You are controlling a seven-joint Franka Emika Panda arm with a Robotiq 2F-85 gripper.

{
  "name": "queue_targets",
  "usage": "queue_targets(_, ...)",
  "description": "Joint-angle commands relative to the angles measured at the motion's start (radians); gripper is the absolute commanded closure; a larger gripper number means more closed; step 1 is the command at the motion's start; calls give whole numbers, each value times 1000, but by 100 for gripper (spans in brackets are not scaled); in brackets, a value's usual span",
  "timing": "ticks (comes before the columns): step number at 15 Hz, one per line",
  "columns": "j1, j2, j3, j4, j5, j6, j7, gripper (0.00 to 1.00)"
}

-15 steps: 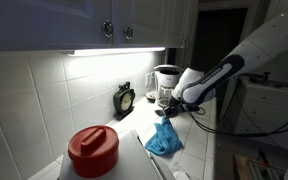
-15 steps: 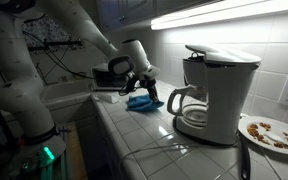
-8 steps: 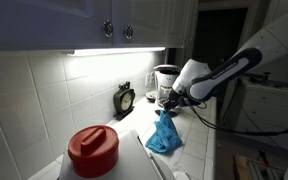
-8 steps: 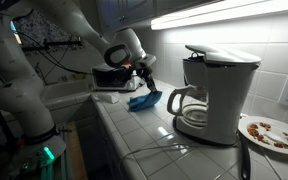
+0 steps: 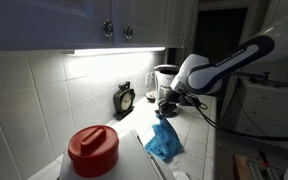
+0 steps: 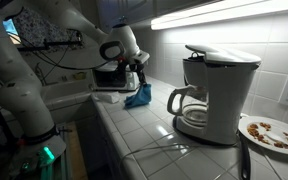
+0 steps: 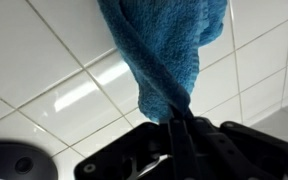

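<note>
I will next lower the pinched top with my gripper down toward the blue towel's wide lower part point(image 5: 164, 143) and let go of it there, because the cloth still hangs from my raised fingers.
My gripper point(image 5: 167, 107) is shut on the top of a blue towel point(image 5: 164, 138) and holds it up so that it hangs down over the white tiled counter point(image 5: 199, 135). In an exterior view the gripper point(image 6: 140, 68) holds the towel point(image 6: 139, 95) above the counter's far end. In the wrist view the towel point(image 7: 164, 45) stretches away from the closed gripper point(image 7: 180, 118) over the white tiles point(image 7: 44, 80). The towel's lower part rests on the counter.
A white coffee maker point(image 6: 212, 92) with a glass pot stands on the counter beside a plate point(image 6: 271, 132) of food. A red lidded container point(image 5: 92, 150) and a small black clock point(image 5: 125, 100) stand by the tiled wall. A white appliance point(image 6: 109, 76) sits beyond the towel.
My gripper has risen and moved away along the counter, lifting the blue towel from a heap on the tiles until it hangs stretched.
</note>
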Motion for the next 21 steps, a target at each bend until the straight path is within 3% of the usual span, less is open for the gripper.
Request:
queue_targets(1, 26, -12, -6, -2, 127, -71, -105, 97)
queue_targets(14, 45, 98, 26, 50, 254, -150, -203, 97)
queue_targets(21, 35, 184, 63, 90, 263, -208, -234, 97)
